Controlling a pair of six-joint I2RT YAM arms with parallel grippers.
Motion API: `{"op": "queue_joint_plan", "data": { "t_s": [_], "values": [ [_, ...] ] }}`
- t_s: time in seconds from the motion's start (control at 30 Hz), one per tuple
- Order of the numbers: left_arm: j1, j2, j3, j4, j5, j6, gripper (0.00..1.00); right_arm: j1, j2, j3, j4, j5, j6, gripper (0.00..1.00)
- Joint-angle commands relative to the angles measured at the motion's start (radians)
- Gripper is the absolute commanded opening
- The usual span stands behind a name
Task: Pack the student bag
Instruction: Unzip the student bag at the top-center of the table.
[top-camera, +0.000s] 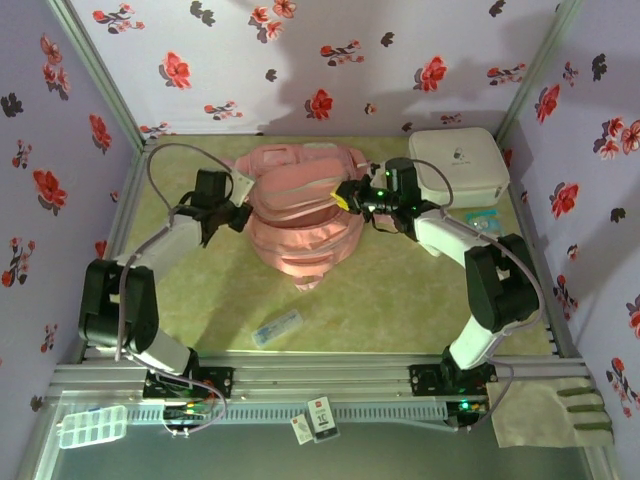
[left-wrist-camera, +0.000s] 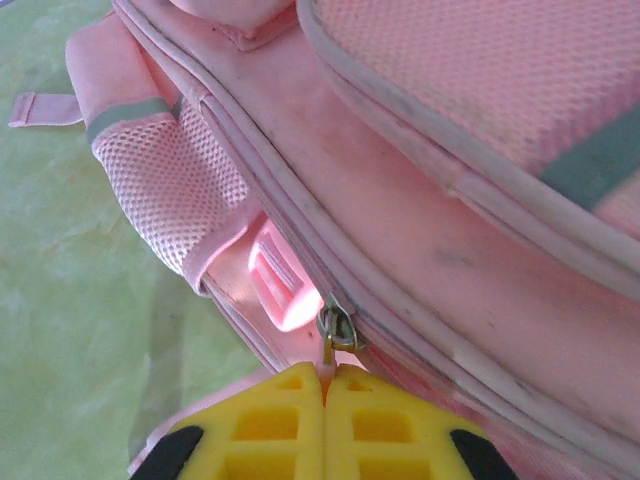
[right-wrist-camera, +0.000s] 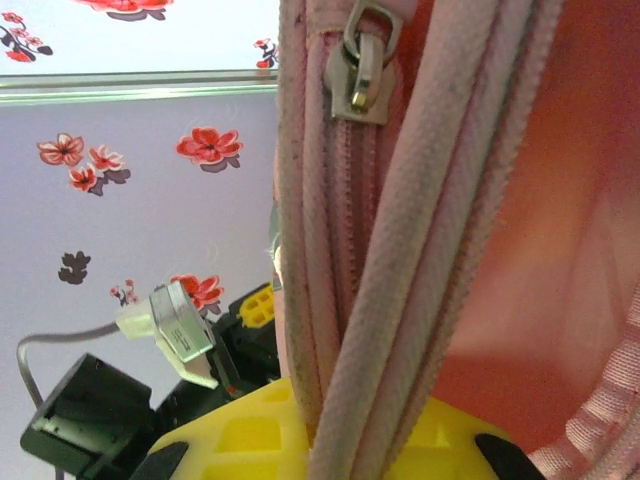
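The thin pull goes outward toward the mesh pocket next in my left gripper, which then releases it, because the zip track continues beyond the slider.
The student bag (top-camera: 305, 215), a soft pink backpack, lies in the middle of the table. My left gripper (top-camera: 240, 215) is at the bag's left side. In the left wrist view its yellow fingers (left-wrist-camera: 270, 430) are pressed together on the thin pink pull tab (left-wrist-camera: 328, 368) hanging from a metal zip slider (left-wrist-camera: 338, 327). My right gripper (top-camera: 345, 197) is at the bag's right side. In the right wrist view its yellow fingers (right-wrist-camera: 250, 435) are shut on the bag's piped zip edge (right-wrist-camera: 365, 330), with another slider (right-wrist-camera: 365, 65) higher up the zip.
A white rounded hard case (top-camera: 458, 165) stands at the back right, with a small bluish item (top-camera: 482, 221) in front of it. A clear flat packet (top-camera: 277, 328) lies on the mat near the front. Flowered walls enclose the table on three sides.
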Motion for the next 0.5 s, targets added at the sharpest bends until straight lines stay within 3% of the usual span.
{"op": "queue_joint_plan", "data": {
  "t_s": [0.0, 0.23, 0.4, 0.47],
  "values": [
    [0.045, 0.06, 0.076, 0.052, -0.013, 0.049, 0.0, -0.029, -0.001, 0.054, 0.009, -0.009, -0.089, 0.0],
    [0.069, 0.145, 0.168, 0.01, -0.023, 0.039, 0.0, -0.028, 0.021, 0.086, -0.02, -0.017, -0.117, 0.0],
    [0.085, 0.039, 0.089, 0.064, -0.05, -0.045, 0.0, -0.003, 0.082, 0.132, 0.003, -0.023, -0.101, 0.01],
    [0.089, -0.008, 0.037, 0.087, -0.059, -0.082, 0.06, 0.018, 0.114, 0.162, 0.005, -0.022, -0.1, 0.02]
  ]
}}
